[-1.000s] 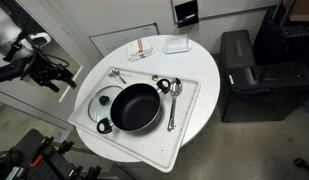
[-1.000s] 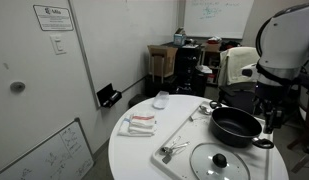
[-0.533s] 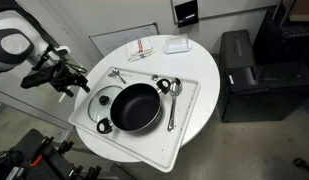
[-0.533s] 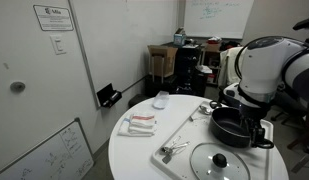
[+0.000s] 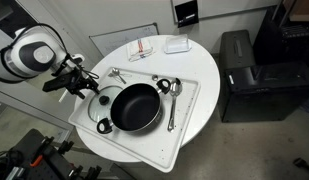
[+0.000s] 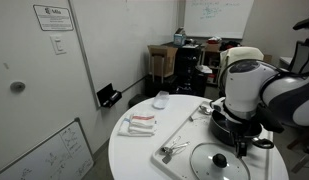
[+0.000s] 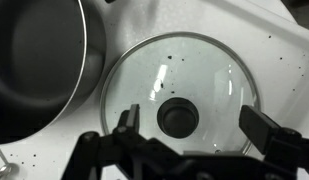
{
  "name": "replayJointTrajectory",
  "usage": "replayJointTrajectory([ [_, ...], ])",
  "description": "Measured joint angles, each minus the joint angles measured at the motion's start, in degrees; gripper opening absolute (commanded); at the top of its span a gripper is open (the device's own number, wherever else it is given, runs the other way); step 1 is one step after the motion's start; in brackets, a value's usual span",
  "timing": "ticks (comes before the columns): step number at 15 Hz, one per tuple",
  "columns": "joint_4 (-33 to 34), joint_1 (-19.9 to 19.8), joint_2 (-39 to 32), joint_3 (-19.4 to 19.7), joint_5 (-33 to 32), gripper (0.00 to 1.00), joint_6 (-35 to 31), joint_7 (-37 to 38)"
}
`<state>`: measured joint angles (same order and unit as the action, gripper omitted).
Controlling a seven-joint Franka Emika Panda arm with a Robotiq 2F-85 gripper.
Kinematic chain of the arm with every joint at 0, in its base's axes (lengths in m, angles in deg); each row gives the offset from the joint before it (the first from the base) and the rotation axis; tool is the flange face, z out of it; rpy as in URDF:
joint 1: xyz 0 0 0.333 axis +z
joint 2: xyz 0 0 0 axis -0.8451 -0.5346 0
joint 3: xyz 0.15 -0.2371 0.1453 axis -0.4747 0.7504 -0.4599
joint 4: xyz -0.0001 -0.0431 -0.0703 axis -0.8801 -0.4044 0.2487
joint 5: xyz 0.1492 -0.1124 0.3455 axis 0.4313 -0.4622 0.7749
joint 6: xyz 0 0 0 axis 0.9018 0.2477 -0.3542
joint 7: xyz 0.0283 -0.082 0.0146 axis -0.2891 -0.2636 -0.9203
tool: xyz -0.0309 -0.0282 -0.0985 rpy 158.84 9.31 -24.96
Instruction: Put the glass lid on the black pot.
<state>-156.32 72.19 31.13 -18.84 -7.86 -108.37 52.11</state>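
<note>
My gripper should move outward and down until its open fingers are around the lid's dark knob [image 5: 104,99] [image 7: 177,117] to close. The knob is below my gripper and outward of it.
The glass lid [image 7: 184,70] lies flat on the white tray, its dark knob [image 7: 178,117] near the middle of the wrist view. My gripper [image 7: 198,125] is open and empty above it, one finger on each side of the knob, not touching it. The black pot [image 7: 34,60] stands right beside the lid. In both exterior views the lid [image 5: 101,104] [image 6: 219,163] lies next to the pot [image 5: 135,107] [image 6: 220,127]. My gripper [image 5: 88,86] hovers over the lid. My arm hides most of the pot in an exterior view.
A ladle [image 5: 164,87] and spoons [image 5: 116,73] lie on the white tray [image 5: 186,112] around the pot. A folded cloth [image 5: 141,49] and a white box [image 5: 176,44] sit at the table's back. Metal utensils [image 6: 172,150] lie near the lid. A black cabinet [image 5: 244,75] stands beside the table.
My arm has moved down over the glass lid. The lid and the pot have not moved.
</note>
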Motion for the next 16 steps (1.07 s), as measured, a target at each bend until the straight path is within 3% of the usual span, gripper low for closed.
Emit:
replayJointTrajectory([
  [9, 9.72, 3.62, -11.33, 2.16, 0.03, 1.0, -0.49, 1.47],
  [16, 13.69, 4.22, -15.73, 2.24, 0.06, 1.0, -0.49, 1.82],
])
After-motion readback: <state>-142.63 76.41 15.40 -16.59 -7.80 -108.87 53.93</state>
